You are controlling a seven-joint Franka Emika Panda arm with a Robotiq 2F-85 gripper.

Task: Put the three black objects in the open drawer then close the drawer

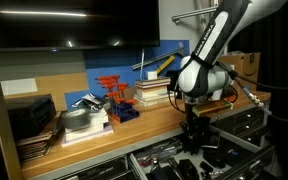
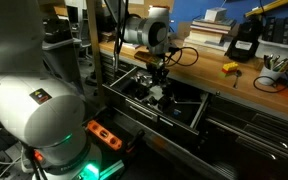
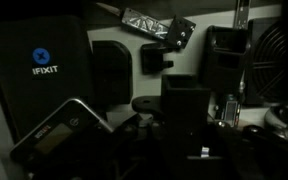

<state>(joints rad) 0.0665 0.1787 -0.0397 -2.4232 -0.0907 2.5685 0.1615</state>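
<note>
My gripper will move down and turn to let go of the black object on the bare bottom of the drawer. That bare bottom is below my fingers, open among the black lumps.
The drawer (image 2: 180, 112) of the tool cabinet stands open below the workbench and holds dark tools; it also shows in an exterior view (image 1: 164, 163). My gripper (image 1: 192, 135) is above the drawer, also seen in an exterior view (image 2: 159, 82). The wrist view is very dark. A tall black block (image 3: 187, 112) fills the middle between my fingers; I cannot tell whether it is a held object or part of the gripper. Small black lumps (image 3: 170, 40) lie further back in the drawer. Several separate black objects lie in the drawer.
A black iFixit case (image 3: 39, 70) and a phone-like device (image 3: 62, 135) lie in the drawer. On the workbench are a book stack (image 1: 152, 92), a red organiser (image 1: 114, 95), a black-and-yellow device (image 2: 242, 42) and a yellow item (image 2: 230, 68).
</note>
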